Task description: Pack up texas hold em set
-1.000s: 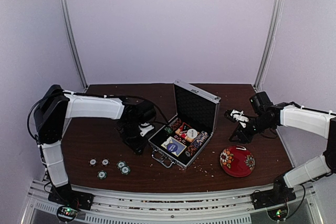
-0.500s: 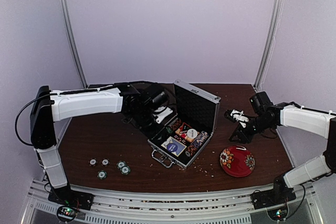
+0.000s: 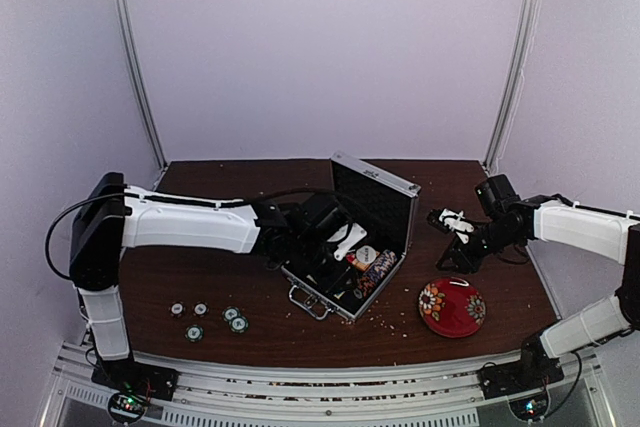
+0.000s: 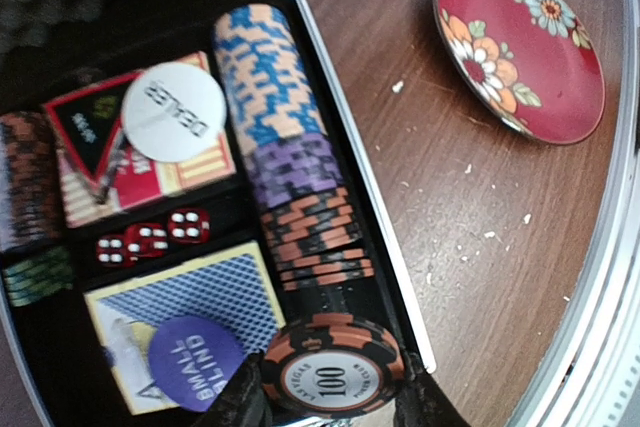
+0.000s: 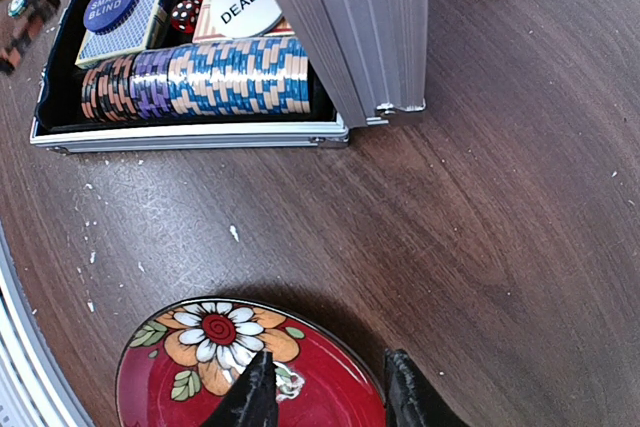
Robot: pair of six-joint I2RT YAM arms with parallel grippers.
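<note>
The left gripper moves down into the gap next and releases the chip, because the tray's groove is still empty past the orange end of the chip row.
The silver briefcase [image 3: 391,182] stands open at the table's middle, lid upright. In the left wrist view its black tray [image 4: 368,190] holds a row of striped chips [image 4: 275,117], a blue card deck box [image 4: 200,292], red dice [image 4: 150,237] and a white dealer button [image 4: 178,112]. My left gripper [image 3: 345,252] hangs over the tray's near end, shut on an orange-and-black 100 chip [image 4: 335,375] just past the end of the chip row. Several loose chips [image 3: 200,317] lie on the table at the front left. My right gripper [image 3: 445,219] is open and empty, right of the case.
A red floral plate [image 3: 452,307] sits at the front right of the case, and my right gripper [image 5: 328,397] hovers over its rim [image 5: 240,367]. The case lid [image 5: 350,17] rises between the two arms. White crumbs dot the wood near the case.
My left arm has swung from the table left of the case to over the open tray. The right arm has not moved.
</note>
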